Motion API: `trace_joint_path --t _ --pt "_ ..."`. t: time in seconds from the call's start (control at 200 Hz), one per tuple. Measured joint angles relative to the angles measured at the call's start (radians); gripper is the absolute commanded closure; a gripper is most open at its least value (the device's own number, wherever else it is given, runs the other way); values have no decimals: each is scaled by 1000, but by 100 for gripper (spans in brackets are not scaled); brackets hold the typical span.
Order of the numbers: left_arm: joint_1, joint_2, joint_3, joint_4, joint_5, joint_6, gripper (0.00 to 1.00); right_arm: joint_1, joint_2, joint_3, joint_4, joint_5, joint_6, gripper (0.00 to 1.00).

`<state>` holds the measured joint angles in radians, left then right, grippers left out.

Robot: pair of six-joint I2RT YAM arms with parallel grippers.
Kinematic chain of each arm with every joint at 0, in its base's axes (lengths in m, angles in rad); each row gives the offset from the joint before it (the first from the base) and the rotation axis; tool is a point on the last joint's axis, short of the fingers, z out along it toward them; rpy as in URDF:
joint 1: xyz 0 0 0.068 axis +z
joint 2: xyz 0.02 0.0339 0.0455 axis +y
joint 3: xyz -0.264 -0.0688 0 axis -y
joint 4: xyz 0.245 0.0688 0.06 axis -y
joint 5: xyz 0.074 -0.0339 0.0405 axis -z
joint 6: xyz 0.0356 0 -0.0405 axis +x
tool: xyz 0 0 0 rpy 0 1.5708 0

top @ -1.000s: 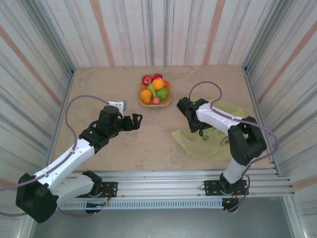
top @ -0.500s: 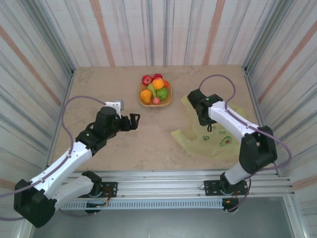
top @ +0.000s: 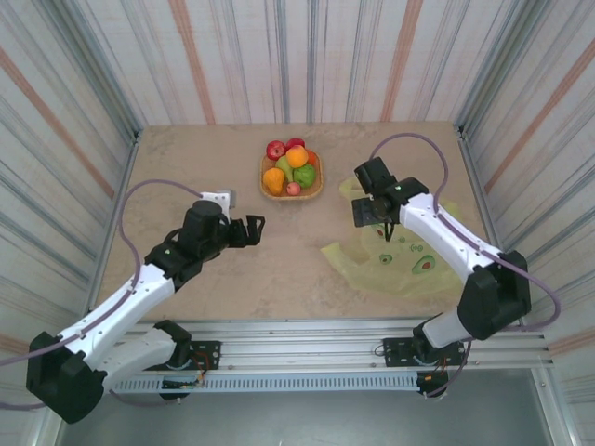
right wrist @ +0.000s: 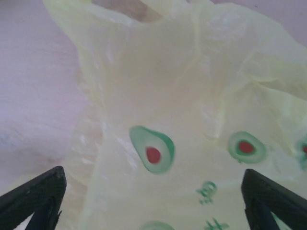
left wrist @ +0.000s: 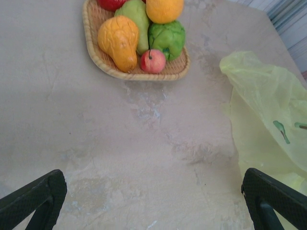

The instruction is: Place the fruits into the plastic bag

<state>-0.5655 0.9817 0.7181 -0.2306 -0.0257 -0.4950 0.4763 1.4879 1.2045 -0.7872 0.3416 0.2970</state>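
The right gripper moves down and away from my base onto the far part of the bag next.
The fruits (top: pixel 291 169) lie heaped in a wicker tray (top: pixel 317 190) at the back middle: red, orange, green, a yellow-orange pear shape and a small pinkish one (left wrist: pixel 153 61). The yellow-green plastic bag (top: pixel 414 255) lies crumpled on the right, printed with avocado halves (right wrist: pixel 152 149). My right gripper (top: pixel 372 221) hangs open just above the bag's far part, with bag film (right wrist: pixel 182 96) under its spread fingers (right wrist: pixel 36 194) and nothing between them. My left gripper (top: pixel 255 228) stands open over bare table, left of the bag (left wrist: pixel 268 110) and nearer than the fruits (left wrist: pixel 139 33).
Striped walls close in the tabletop (top: pixel 186 167) on three sides. The tray's rim (left wrist: pixel 120 74) sits about a hand's width from the bag's upper corner (top: pixel 350 190). A metal rail (top: pixel 307 334) with both arm bases runs along the near edge.
My right arm has swung toward the back right, and the bag still lies where it was. Its jaws stand wide. The left arm barely shifted.
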Motion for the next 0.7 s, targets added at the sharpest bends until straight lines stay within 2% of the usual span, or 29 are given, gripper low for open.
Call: trace_joint_path --t 0.145,0.341,0.391,0.481,0.696 --pt "-5 3 0 -1 3 -7 1 -7 179 37 106 14 -42 1" --pt "-5 -27 -20 -2 -3 -7 1 -14 384 74 163 140 -108 1" --pt "-5 -31 -25 -3 -6 -7 1 -22 403 74 172 162 -127 13" --pt "-6 -31 -27 -5 -12 -7 1 -45 412 75 193 163 -159 46" --pt "-6 -27 -27 -5 -21 -6 1 -85 410 75 253 140 -246 91"
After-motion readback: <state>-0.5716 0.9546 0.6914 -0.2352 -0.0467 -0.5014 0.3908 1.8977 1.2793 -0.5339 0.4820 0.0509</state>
